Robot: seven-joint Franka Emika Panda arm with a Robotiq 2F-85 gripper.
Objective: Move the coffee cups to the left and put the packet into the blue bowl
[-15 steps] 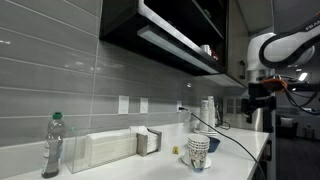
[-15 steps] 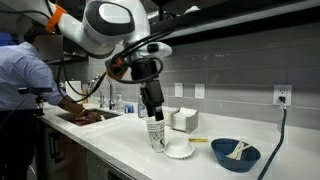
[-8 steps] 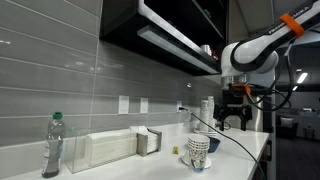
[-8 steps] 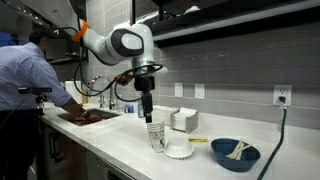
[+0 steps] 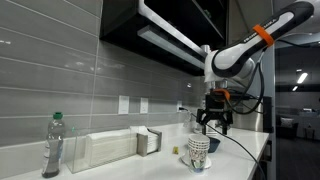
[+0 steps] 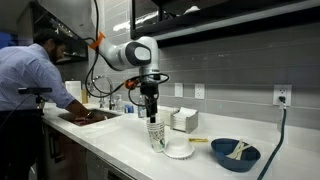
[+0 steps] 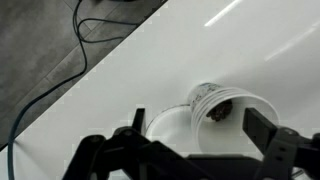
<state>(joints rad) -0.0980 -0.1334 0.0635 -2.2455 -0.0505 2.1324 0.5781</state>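
Observation:
My gripper will next go down onto the coffee cups' rim beside the white disc, with one finger inside the cup opening and one outside, because its open fingers are on both sides of that rim.
The coffee cups [image 6: 156, 135], a short patterned stack, stand on the white counter next to an upturned white bowl [image 6: 178, 151]. They also show in an exterior view [image 5: 198, 152] and from above in the wrist view [image 7: 226, 106]. My gripper [image 6: 152, 115] hangs open just above them, also seen in an exterior view [image 5: 213, 124]. In the wrist view its fingers [image 7: 200, 140] spread on either side of the cup rim, one over the opening and one outside. The blue bowl [image 6: 234, 155] sits further along, with something pale inside. A small yellowish packet [image 6: 200, 140] lies between the two bowls.
A person [image 6: 30, 80] works at the sink end of the counter. A water bottle [image 5: 52, 145], a white box [image 5: 105, 148] and a napkin holder [image 5: 148, 141] line the wall. A tall plain cup stack [image 5: 207, 108] stands behind. A black cable [image 5: 240, 145] crosses the counter.
The arm has swung in from the side and its gripper now sits just above the coffee cups' rim. The cups, bowl and packet have not moved.

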